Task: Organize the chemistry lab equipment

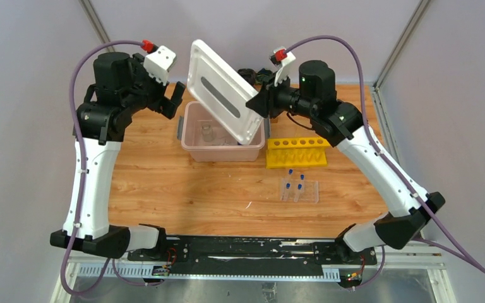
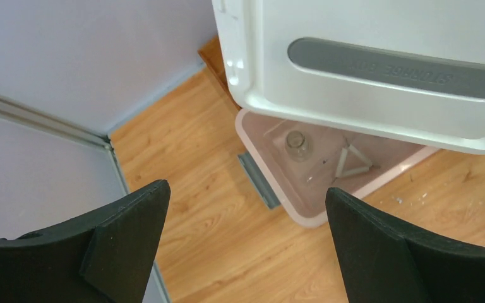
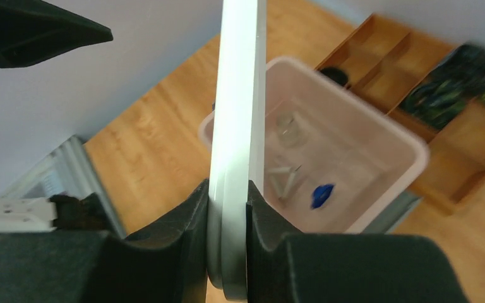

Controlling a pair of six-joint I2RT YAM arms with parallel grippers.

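The tilted white lid will next go down onto the open pink storage box below in my right gripper, which will turn the lid flatter over the box's opening and release it there.
My right gripper (image 1: 260,103) (image 3: 227,208) is shut on the edge of the white lid (image 1: 222,88) (image 3: 237,120), holding it tilted above the pink storage box (image 1: 224,153) (image 3: 410,151). Inside the box lie a small clear beaker (image 2: 298,144) (image 3: 290,129), a white triangle (image 2: 353,161) (image 3: 282,178) and a small blue piece (image 3: 322,194). My left gripper (image 1: 173,102) (image 2: 246,202) hangs open and empty just left of the box (image 2: 316,219), beside the lid (image 2: 379,69). Clear tubes with blue caps (image 1: 299,187) stand in a clear holder in front of the box.
A yellow test-tube rack (image 1: 297,152) lies right of the box. A wooden compartment tray (image 3: 404,57) with dark items sits behind the box. Grey walls and metal frame rails (image 2: 44,120) border the wooden table (image 1: 164,183).
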